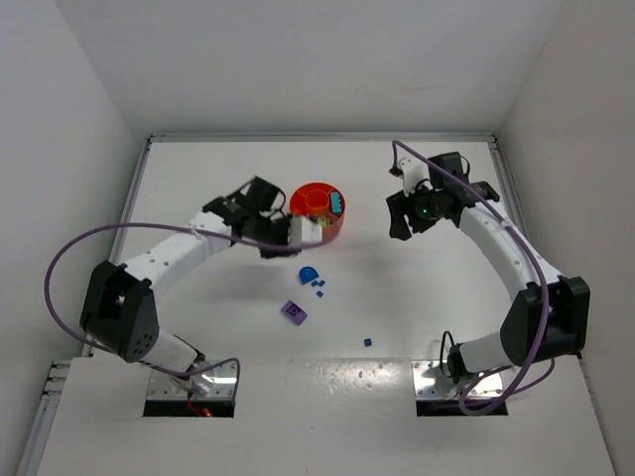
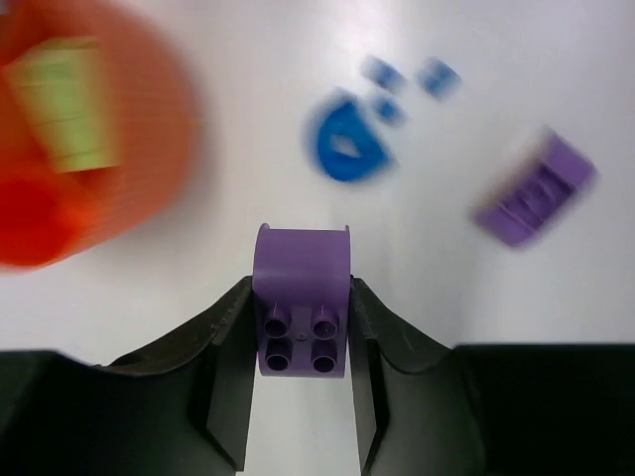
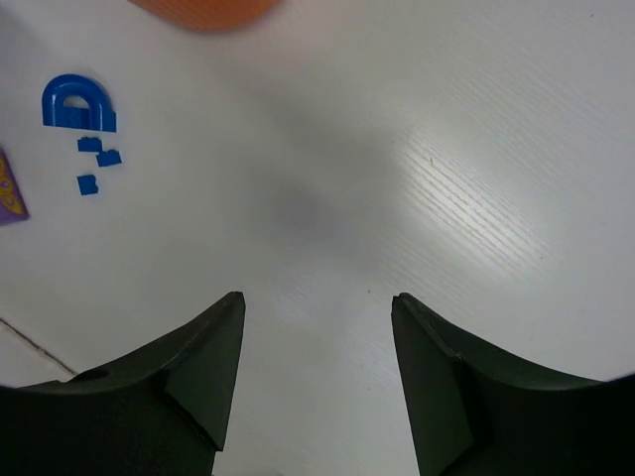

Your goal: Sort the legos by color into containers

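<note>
I should next swing my left gripper outward over the orange bowl's section opposite the teal lego to release the purple lego, as lime and teal legos fill other sections.
My left gripper (image 2: 302, 332) is shut on a purple rounded lego (image 2: 302, 288) and holds it above the table, just beside the orange bowl (image 2: 109, 188); in the top view this gripper (image 1: 298, 241) sits at the bowl's near-left rim (image 1: 306, 188). The bowl holds a lime lego (image 2: 64, 104) and a teal one (image 1: 339, 205). On the table lie a blue arch lego (image 1: 309, 272), small blue legos (image 1: 317, 288), a flat purple lego (image 1: 294, 312) and one lone blue lego (image 1: 368, 342). My right gripper (image 3: 317, 307) is open and empty, right of the bowl (image 1: 400, 226).
The left wrist view is blurred by motion. The blue arch (image 3: 79, 102), small blue legos (image 3: 97, 159) and the bowl's edge (image 3: 203, 10) show in the right wrist view. White walls close the table at the back and sides.
</note>
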Motion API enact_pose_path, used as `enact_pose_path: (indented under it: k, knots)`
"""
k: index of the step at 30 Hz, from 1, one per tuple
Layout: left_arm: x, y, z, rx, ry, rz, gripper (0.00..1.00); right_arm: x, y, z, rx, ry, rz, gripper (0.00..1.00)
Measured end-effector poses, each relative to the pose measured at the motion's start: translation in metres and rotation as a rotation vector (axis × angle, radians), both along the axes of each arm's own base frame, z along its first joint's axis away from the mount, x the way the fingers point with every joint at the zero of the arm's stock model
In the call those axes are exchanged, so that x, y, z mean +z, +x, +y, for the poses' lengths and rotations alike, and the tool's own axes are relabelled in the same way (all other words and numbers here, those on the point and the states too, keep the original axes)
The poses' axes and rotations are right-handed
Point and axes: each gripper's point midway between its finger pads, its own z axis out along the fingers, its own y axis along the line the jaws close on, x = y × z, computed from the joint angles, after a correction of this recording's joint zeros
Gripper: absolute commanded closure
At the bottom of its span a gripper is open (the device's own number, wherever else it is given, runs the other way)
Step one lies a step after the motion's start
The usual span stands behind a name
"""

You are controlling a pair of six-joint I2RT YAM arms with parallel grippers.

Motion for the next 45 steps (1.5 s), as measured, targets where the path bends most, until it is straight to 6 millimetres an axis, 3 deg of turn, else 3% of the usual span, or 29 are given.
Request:
enact_pose_path:
  k: [4, 6, 9, 13, 16, 20, 31, 38, 41, 45]
  knots:
    - [0.079, 0.073, -0.014, 0.303, -0.243, -0.029, 0.84, 0.002, 0.002, 0.003, -0.01, 0.022, -0.012, 0.38]
    - [0.102, 0.1, -0.01, 0.44, -0.342, -0.012, 0.85, 0.003, 0.003, 0.004, -0.013, 0.026, -0.013, 0.38]
    - [0.114, 0.128, 0.001, 0.632, -0.455, 0.067, 0.85, 0.004, 0.003, 0.003, -0.021, 0.034, -0.011, 0.38]
    - [0.105, 0.149, 0.013, 0.834, -0.556, 0.217, 0.88, 0.004, 0.004, 0.003, -0.026, 0.043, -0.01, 0.38]
    - [0.099, 0.155, 0.014, 0.961, -0.602, 0.31, 0.89, 0.004, 0.004, 0.003, -0.027, 0.048, -0.009, 0.38]
    - [0.096, 0.159, 0.013, 1.085, -0.667, 0.366, 0.84, 0.005, 0.004, 0.004, -0.026, 0.052, -0.008, 0.38]
    - [0.061, 0.153, 0.012, 1.394, -0.674, 0.425, 0.82, 0.005, 0.006, 0.002, -0.036, 0.056, -0.014, 0.38]
    - [0.058, 0.153, 0.01, 1.471, -0.675, 0.405, 0.85, 0.007, 0.008, 0.003, -0.042, 0.062, -0.02, 0.38]
    - [0.058, 0.154, 0.009, 1.486, -0.68, 0.405, 0.76, 0.007, 0.008, 0.003, -0.044, 0.062, -0.02, 0.38]
    - [0.056, 0.156, 0.008, 1.493, -0.677, 0.405, 0.74, 0.006, 0.008, 0.003, -0.045, 0.062, -0.018, 0.38]
